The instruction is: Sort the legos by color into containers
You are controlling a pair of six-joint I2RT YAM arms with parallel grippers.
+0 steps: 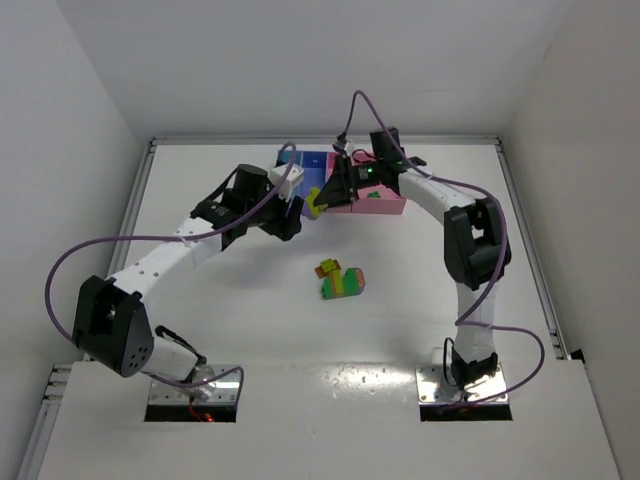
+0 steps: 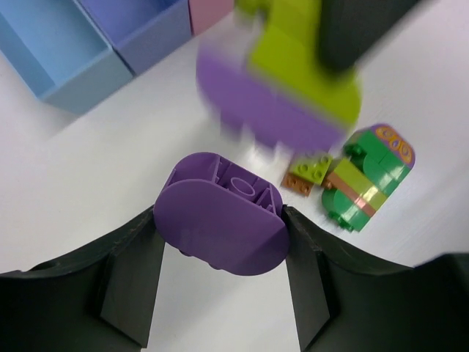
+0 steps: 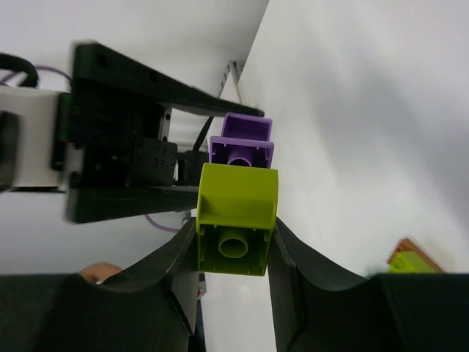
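Observation:
The blue-purple bin (image 1: 314,172) (image 2: 126,13) is outward of my left gripper and below it, so next my gripper will move outward, lower the purple lego into that bin and let go of it.
My left gripper (image 2: 223,224) is shut on a purple rounded lego (image 2: 220,227), held above the table. My right gripper (image 3: 234,235) is shut on a lime-green lego (image 3: 236,213) with a purple lego (image 3: 242,150) right beyond it. In the left wrist view this lime and purple piece (image 2: 286,88) is blurred, just above my purple lego. In the top view both grippers, left (image 1: 296,218) and right (image 1: 325,198), meet in front of the containers (image 1: 385,207). A striped multicoloured clump (image 1: 340,281) lies on the table, also in the left wrist view (image 2: 370,176).
The light blue bin (image 2: 66,62), blue-purple bin (image 2: 143,29) and a pink bin (image 2: 212,11) show in the left wrist view; the light blue and blue-purple ones look empty. A small orange and green lego (image 2: 308,174) lies beside the clump. White walls enclose the table.

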